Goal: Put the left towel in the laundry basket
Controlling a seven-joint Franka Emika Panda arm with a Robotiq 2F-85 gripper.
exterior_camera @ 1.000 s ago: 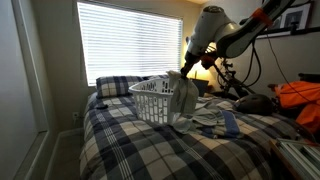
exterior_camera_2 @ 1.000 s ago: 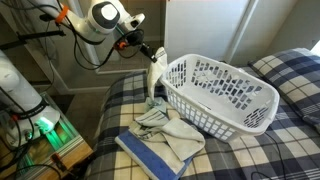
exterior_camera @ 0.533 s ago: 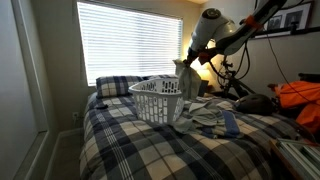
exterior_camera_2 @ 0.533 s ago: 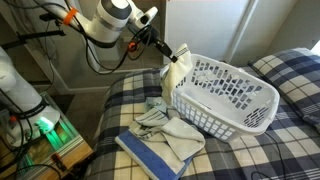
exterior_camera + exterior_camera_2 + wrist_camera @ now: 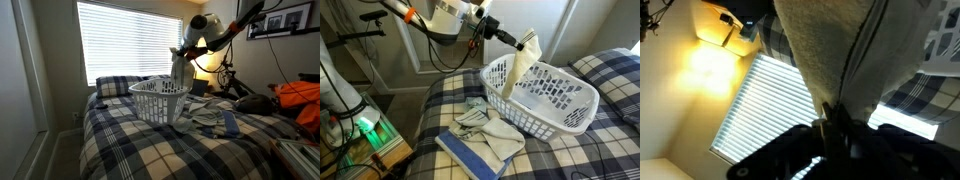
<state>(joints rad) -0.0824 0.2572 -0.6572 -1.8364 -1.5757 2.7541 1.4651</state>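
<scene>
I will next move my gripper down and outward over the open inside of the laundry basket to let go of the cream towel [image 5: 514, 68], because the towel's lower end hangs at the basket's near rim.
My gripper [image 5: 519, 41] is shut on a cream towel [image 5: 514, 68] that hangs straight down from it over the near rim of the white laundry basket [image 5: 560, 118]. In an exterior view the towel [image 5: 179, 68] dangles above the basket [image 5: 157, 100] on the plaid bed. In the wrist view the towel [image 5: 835, 45] fills the top of the frame, pinched between my fingers [image 5: 834, 112]. Another towel pile, grey and blue [image 5: 483, 135], lies on the bed beside the basket.
The plaid bed [image 5: 150, 145] holds the basket. A bright blinded window [image 5: 125, 40] and a lit lamp [image 5: 205, 72] stand behind. A bicycle and orange clothing [image 5: 295, 95] are at the side. Electronics with a green light [image 5: 360, 125] sit by the bed.
My gripper has risen and moved from beside the basket to over its rim, carrying the cream towel, which now hangs above the basket.
</scene>
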